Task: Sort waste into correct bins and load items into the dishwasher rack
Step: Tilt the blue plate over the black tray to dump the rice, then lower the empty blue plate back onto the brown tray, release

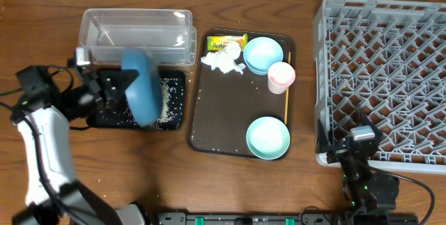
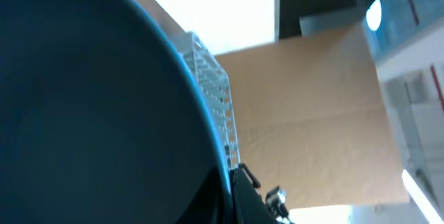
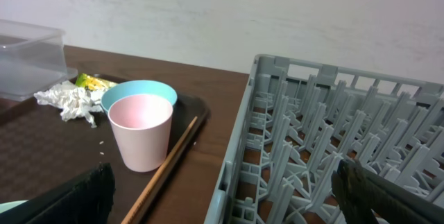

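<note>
The brown tray's middle (image 1: 224, 106) is bare, so my left gripper will next move toward the right in the overhead view, turn the plate (image 1: 143, 89) level, lower it and release it there.
My left gripper (image 1: 124, 89) is shut on the rim of the dark blue plate (image 1: 143, 89), holding it steeply tilted over the black tray (image 1: 104, 117), where white grains (image 1: 168, 99) lie scattered. In the left wrist view the plate (image 2: 90, 99) fills the left side. On the brown tray (image 1: 209, 131) lie the snack wrapper (image 1: 226, 42), the tissue (image 1: 223, 61), two pale blue bowls (image 1: 263, 53) (image 1: 267, 138), the pink cup (image 1: 281, 75) and the orange stick (image 1: 287, 99). My right gripper (image 1: 346, 148) stands open and empty at the front left corner of the rack (image 1: 387, 79).
The clear tub (image 1: 136, 33) stands behind the black tray and looks empty. A few grains lie on the brown tray and on the wooden table beside it. In the right wrist view the cup (image 3: 142, 130) and stick (image 3: 166, 165) sit just left of the rack wall (image 3: 236, 154).
</note>
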You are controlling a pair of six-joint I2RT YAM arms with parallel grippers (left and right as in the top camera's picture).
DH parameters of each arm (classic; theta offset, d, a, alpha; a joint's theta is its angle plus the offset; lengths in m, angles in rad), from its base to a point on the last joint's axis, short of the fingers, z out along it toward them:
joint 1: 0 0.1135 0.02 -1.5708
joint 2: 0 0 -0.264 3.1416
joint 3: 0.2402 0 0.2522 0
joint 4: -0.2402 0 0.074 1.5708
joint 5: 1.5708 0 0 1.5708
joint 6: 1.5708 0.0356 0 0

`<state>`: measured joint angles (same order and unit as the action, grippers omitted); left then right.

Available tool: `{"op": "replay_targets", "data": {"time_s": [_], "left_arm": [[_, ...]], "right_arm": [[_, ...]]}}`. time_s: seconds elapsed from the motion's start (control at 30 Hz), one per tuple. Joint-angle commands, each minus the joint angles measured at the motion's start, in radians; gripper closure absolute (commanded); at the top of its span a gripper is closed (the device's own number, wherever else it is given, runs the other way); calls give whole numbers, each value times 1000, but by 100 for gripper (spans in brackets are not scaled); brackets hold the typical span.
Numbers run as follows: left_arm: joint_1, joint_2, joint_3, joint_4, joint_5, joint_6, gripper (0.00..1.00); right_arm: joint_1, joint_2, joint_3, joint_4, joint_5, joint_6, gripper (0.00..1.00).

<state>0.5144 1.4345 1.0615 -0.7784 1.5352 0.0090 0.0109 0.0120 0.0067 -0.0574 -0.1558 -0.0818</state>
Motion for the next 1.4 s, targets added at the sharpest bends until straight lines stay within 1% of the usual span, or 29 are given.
{"op": "replay_targets", "data": {"time_s": [0.0, 0.03, 0.1, 0.17, 0.23, 0.3, 0.4, 0.53, 0.6, 0.67, 0.77, 0.83, 0.93, 1.03, 1.2, 1.3, 1.33, 1.37], "left_arm": [[-105, -124, 3, -2, -19, 27, 94], [-143, -150, 3, -2, -67, 20, 94], [-236, -204, 3, 0, -230, -39, 94], [-355, -249, 3, 18, -457, -143, 94], [-486, -272, 3, 56, -653, -237, 94], [-629, -275, 3, 112, -797, -296, 94], [-835, -257, 3, 197, -1006, -339, 93], [-1080, -198, 3, 272, -1396, -348, 93], [-1164, -156, 3, 304, -1544, -348, 93], [-1225, -107, 3, 338, -1646, -348, 93], [-1271, -32, 3, 385, -1713, -348, 93], [-1280, 22, 3, 416, -1712, -349, 93], [-1280, 83, 3, 435, -1711, -390, 93], [-1280, 123, 3, 446, -1691, -433, 93], [-1280, 143, 3, 456, -1590, -438, 93], [-1280, 143, 3, 449, -1572, -442, 93], [-1280, 143, 3, 443, -1572, -442, 92], [-1280, 143, 3, 434, -1572, -442, 89]], "right_arm": [[9, -5, -1, -5, 6, -10, 1], [9, -5, -1, -5, 6, -10, 1], [9, -5, -1, -5, 6, -9, 1], [9, -5, -1, -5, 6, -9, 1], [9, -5, -1, -5, 6, -10, 1], [9, -5, -1, -4, 6, -10, 1], [9, -5, -1, -5, 6, -9, 1], [9, -5, -1, -5, 6, -10, 1], [9, -5, -1, -5, 6, -10, 1], [9, -5, -1, -5, 6, -10, 1], [9, -5, -1, -5, 6, -9, 1], [9, -5, -1, -5, 6, -10, 1], [9, -5, -1, -5, 6, -10, 1], [9, -5, -1, -5, 6, -9, 1], [9, -5, -1, -5, 6, -9, 1], [9, -5, -1, -5, 6, -10, 1], [9, -5, -1, -5, 6, -9, 1], [9, -5, -1, -5, 6, -10, 1]]}}
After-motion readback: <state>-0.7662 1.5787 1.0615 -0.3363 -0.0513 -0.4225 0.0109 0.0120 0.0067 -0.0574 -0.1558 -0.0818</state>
